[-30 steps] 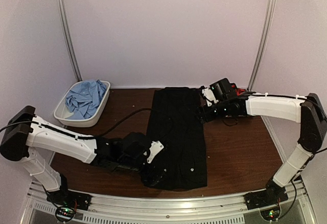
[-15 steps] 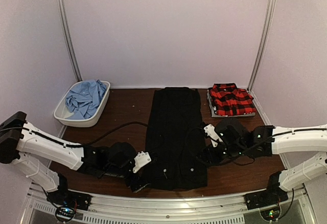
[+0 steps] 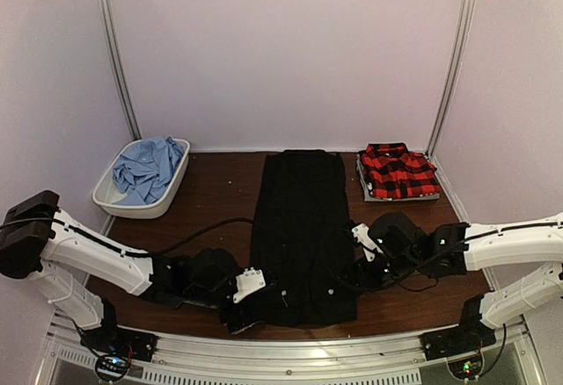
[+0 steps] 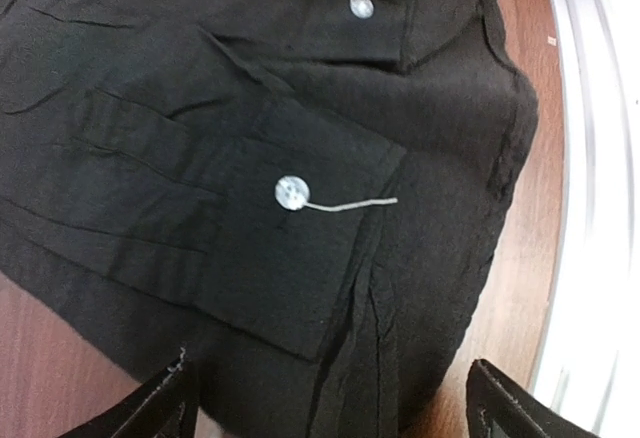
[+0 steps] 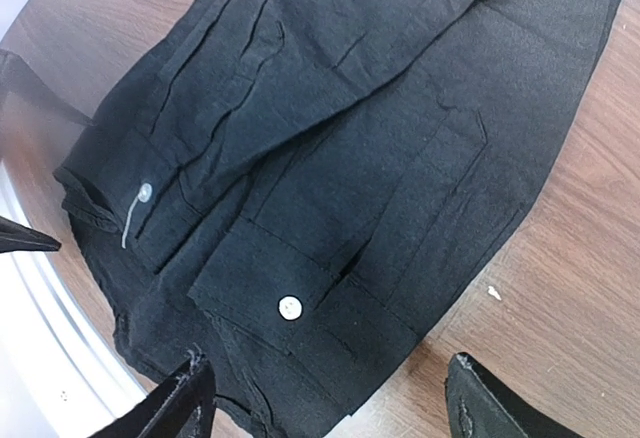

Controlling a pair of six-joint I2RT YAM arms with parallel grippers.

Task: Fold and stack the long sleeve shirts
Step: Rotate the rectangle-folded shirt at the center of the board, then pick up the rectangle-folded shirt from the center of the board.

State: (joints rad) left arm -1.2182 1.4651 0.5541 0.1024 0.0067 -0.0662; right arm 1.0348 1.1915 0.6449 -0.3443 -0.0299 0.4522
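Cloth already lies below my left gripper's open fingers, so it lowers next onto the black shirt's near corner, beside the cuff button with loose thread.
The black shirt (image 3: 301,227) lies flat in a long strip down the middle of the table, sleeves folded in, cuffs with white buttons near its front end. My left gripper (image 3: 242,313) is open at the shirt's front left corner; in the left wrist view the black cloth (image 4: 300,208) fills the gap between the fingertips (image 4: 160,408). My right gripper (image 3: 352,272) is open at the shirt's front right edge, its jaws astride the cuff (image 5: 300,298). The red-and-black plaid shirt (image 3: 398,170) lies folded at the back right. The light blue shirt (image 3: 145,167) is crumpled in a bin.
A white bin (image 3: 123,202) stands at the back left. A black cable (image 3: 207,224) runs across the brown table (image 3: 220,183) to the left arm. The metal rail (image 4: 600,158) of the table's front edge lies just beside the shirt's end.
My right arm has swung from the back right, near the plaid shirt, down to the black shirt's front right edge. My left gripper has shifted toward the front left corner.
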